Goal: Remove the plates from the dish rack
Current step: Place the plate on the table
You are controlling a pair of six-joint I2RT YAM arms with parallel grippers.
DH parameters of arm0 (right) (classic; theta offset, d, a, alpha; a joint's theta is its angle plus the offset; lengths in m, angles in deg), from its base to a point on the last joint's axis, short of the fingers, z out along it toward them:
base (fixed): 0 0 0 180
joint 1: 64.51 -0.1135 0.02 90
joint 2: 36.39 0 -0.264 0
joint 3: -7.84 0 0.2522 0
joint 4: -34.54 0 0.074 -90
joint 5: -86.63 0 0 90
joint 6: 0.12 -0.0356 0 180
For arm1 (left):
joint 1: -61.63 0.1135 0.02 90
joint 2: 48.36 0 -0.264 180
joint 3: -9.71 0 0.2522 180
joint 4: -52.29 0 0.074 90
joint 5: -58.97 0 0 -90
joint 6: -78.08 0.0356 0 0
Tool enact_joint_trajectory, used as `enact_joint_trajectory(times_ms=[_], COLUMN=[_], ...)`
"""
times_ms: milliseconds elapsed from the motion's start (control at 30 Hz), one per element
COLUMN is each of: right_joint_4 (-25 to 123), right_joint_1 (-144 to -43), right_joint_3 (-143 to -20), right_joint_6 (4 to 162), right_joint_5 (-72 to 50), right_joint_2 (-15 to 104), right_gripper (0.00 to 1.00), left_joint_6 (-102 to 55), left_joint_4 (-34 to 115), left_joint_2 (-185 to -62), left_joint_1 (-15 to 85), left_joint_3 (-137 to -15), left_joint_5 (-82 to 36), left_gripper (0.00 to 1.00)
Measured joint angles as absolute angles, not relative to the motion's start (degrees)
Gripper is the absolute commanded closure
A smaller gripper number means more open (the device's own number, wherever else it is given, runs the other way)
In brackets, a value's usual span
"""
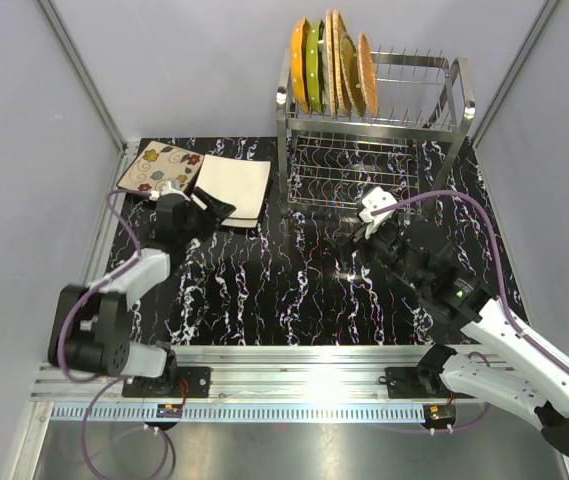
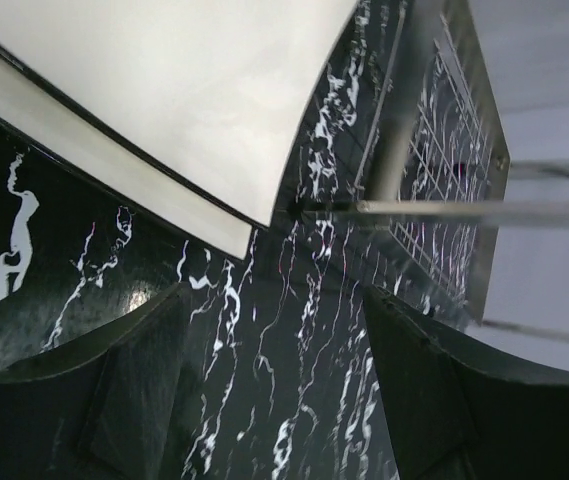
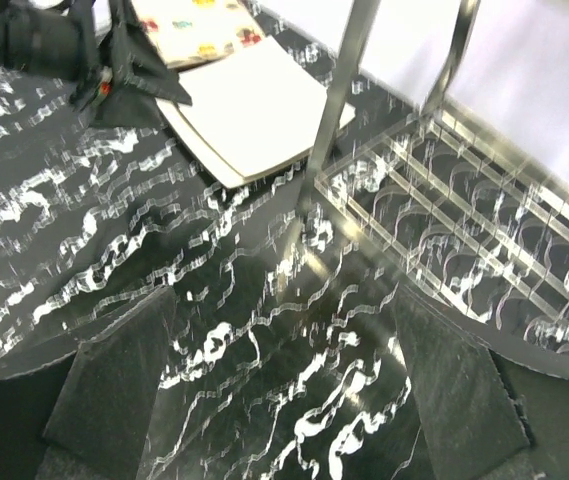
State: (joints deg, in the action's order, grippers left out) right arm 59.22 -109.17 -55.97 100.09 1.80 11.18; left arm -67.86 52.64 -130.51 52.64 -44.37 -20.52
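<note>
My right gripper should go up and reach outward next to the top shelf of the rack, onto the rim of the end wicker plate (image 1: 368,82), because the empty wires beside that plate leave room for my fingers.
The steel wire dish rack (image 1: 434,120) stands at the back right. Its top tier holds several upright plates: a round orange dotted plate (image 1: 299,62), a green plate (image 1: 314,62) and woven wicker plates (image 1: 349,65). A square beige floral plate (image 1: 161,168) and a square white plate (image 1: 239,185) lie flat at the back left. My left gripper (image 1: 214,212) is open and empty just in front of the white plate (image 2: 184,90). My right gripper (image 1: 356,240) is open and empty above the table, in front of the rack's lower tier (image 3: 464,230).
The black marbled tabletop (image 1: 284,290) lies between the arms. Grey walls and metal frame posts (image 1: 84,70) enclose the cell. The rack's front left leg (image 3: 339,90) stands close to the white plate (image 3: 254,110). An aluminium rail (image 1: 294,365) runs along the near edge.
</note>
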Motion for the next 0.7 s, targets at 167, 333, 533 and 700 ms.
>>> enact_joint_trajectory(times_ms=[167,333,533,700], right_joint_4=[61.39,64.60,68.51,72.71], right_joint_1=[-109.10,-109.02,-105.76,-101.00], right_joint_3=[-64.01,-74.44,-87.49,-99.97], right_joint_6=[101.56,101.86,99.63,95.81], right_joint_5=[-0.38,-1.35,-1.35,-1.59], right_joint_2=[13.87,18.81,26.32,33.71], right_gripper=[0.00,0.00,0.00,0.01], left_joint_6=[-58.20,-48.34,-41.02,-38.86], left_joint_4=[45.03,37.60,28.48,22.43], left_joint_2=[-114.99,-99.86,-88.21,-82.12], left_joint_1=[52.68,52.73,52.75,52.90], left_joint_3=[-42.90,-42.81,-42.84,-42.57], left_joint_5=[-20.90,-22.56,-27.58,-30.88], left_gripper=[0.27,0.15,0.01,0.01])
